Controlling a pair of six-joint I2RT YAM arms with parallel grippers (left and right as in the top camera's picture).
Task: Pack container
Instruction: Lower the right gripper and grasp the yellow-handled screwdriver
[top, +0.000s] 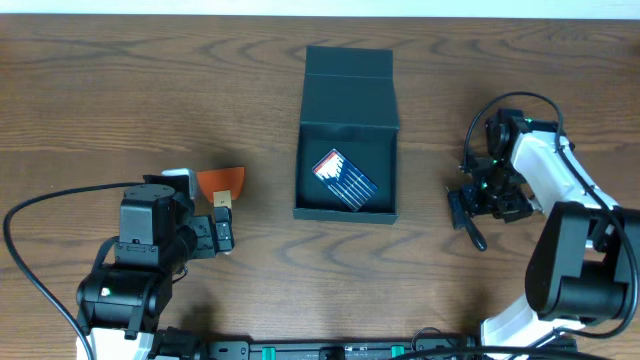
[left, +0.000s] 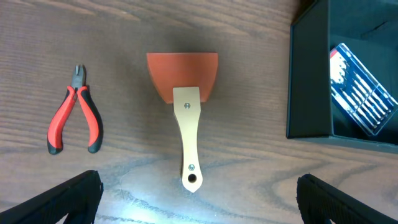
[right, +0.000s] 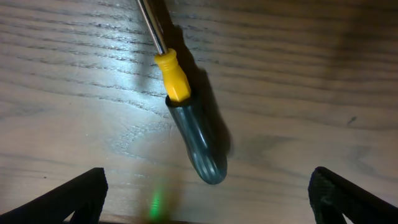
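My right gripper needs to lower and turn onto the dark handle (top: 466, 222) (right: 187, 118) beside the yellow collar, because the screwdriver lies at a slant below its open fingers.
The container (top: 348, 128) is a dark teal box, open, with its lid flap lying back at the far side. A clear packet of small screwdrivers (top: 345, 180) lies inside it. The container's left wall (left: 309, 81) and the packet (left: 362, 88) also show in the left wrist view. My left gripper (left: 199, 199) is open and empty above the handle end of a scraper (left: 185, 106) with an orange blade. It also shows in the overhead view (top: 223, 234). My right gripper (right: 208, 199) is open and empty over the dark handle of a screwdriver (right: 194, 140) with a yellow collar.
Red-handled pliers (left: 76, 118) lie on the wooden table left of the scraper, hidden under my left arm in the overhead view. The scraper (top: 221, 186) lies left of the container. The screwdriver (top: 468, 222) lies to the container's right. My right gripper (top: 488, 208) hovers there.
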